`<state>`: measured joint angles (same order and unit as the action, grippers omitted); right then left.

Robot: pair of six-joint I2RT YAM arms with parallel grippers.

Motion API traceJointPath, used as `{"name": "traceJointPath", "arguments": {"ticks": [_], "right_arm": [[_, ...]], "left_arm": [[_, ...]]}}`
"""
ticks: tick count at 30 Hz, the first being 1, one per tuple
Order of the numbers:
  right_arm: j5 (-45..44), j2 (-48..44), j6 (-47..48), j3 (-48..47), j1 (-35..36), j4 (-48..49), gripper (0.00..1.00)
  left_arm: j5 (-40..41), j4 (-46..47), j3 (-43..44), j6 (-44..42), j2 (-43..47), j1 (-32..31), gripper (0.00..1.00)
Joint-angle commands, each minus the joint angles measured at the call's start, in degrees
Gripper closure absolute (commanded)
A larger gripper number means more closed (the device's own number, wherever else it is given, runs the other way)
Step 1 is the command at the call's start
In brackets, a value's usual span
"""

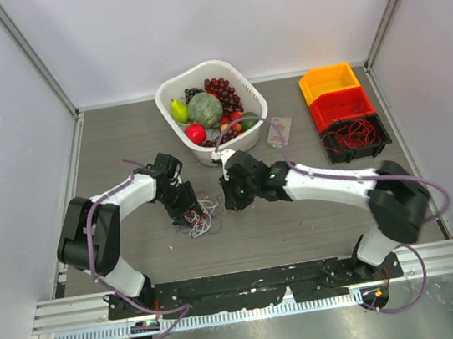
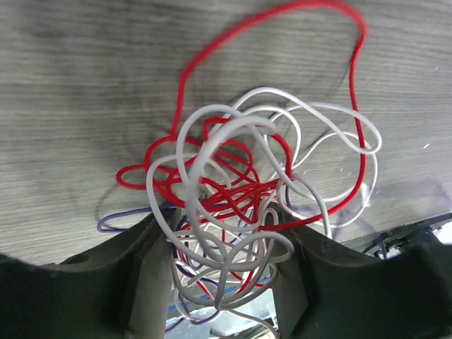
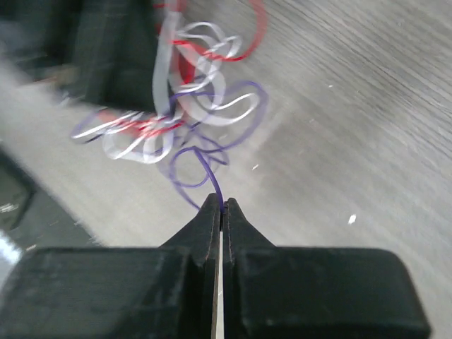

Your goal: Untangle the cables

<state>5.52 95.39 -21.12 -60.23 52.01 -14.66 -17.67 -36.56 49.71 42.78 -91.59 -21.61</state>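
My right gripper needs to lift the purple wire next and carry it outward over the red bin [image 1: 342, 106] to release it there, because the black bin holds red wire.
The cables [image 1: 204, 221] are a small bunch of red, white and purple-blue wires on the grey table between my two grippers. My left gripper [image 1: 189, 215] stands over the bunch. In the left wrist view the bunch [image 2: 233, 176] fills the gap between the fingers, and white loops press against both inner faces; the left gripper [image 2: 220, 282] holds it with the jaws fairly wide apart. My right gripper [image 1: 229, 200] is just right of the bunch. In the right wrist view the right gripper [image 3: 222, 206] is shut on one purple wire [image 3: 205, 164] that leads to the blurred bunch [image 3: 176, 113].
A white fruit basket [image 1: 170, 114] stands behind the grippers at the back middle. Orange [image 1: 328, 81], red [image 1: 340, 107] and black [image 1: 379, 146] bins sit at the back right, the black one holding red wire. A small packet [image 1: 279, 131] lies beside the basket.
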Motion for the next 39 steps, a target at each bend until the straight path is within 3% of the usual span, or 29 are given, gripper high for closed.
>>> {"name": "traceJointPath", "arguments": {"ticks": [1,4,8,12,20,25,28,30,33,36,39], "right_arm": [[-8.0,-21.0,-3.7,-5.5,2.6,-8.4,0.99],[-12.7,-26.7,-3.2,-13.4,2.5,-16.4,0.99],[-19.2,-28.1,-0.2,-31.7,2.5,-23.5,0.99],[-23.3,-29.3,0.8,-40.1,2.5,-23.1,0.99],[-27.8,-30.0,3.0,-43.1,2.5,-20.3,0.99],[-37.7,-29.1,0.5,-39.2,2.0,-23.9,0.99],[-37.3,-26.1,-0.5,-39.2,-4.4,-26.1,0.99],[-29.9,-24.0,-3.0,-38.7,-13.4,-27.1,0.99],[-15.8,-20.0,-5.8,-37.9,-30.0,-28.8,0.99],[-10.5,-12.2,-6.4,-39.3,-37.7,-31.6,0.99],[-10.9,-4.9,-6.7,-40.8,-43.6,-33.8,0.99]], "left_arm": [[4.7,2.5,1.2,-3.4,-4.6,0.6,0.49],[3.4,4.7,-1.5,-2.2,-4.4,0.8,0.51],[3.5,4.7,-4.1,-1.1,-2.2,1.0,0.53],[5.5,2.6,-4.2,-1.5,1.1,1.6,0.53],[8.6,-2.1,-3.2,-2.6,8.7,3.0,0.52],[7.7,-5.5,-1.1,-3.2,15.7,3.1,0.40],[3.6,-6.2,-0.1,-3.6,19.3,3.1,0.29],[0.6,-6.3,-0.1,-3.0,21.1,3.1,0.25],[-3.0,-6.9,0.5,-2.3,24.0,3.0,0.24],[-4.0,-7.8,1.6,-3.8,27.2,3.0,0.25],[-4.0,-9.6,3.1,-6.0,29.5,3.0,0.25]]}}
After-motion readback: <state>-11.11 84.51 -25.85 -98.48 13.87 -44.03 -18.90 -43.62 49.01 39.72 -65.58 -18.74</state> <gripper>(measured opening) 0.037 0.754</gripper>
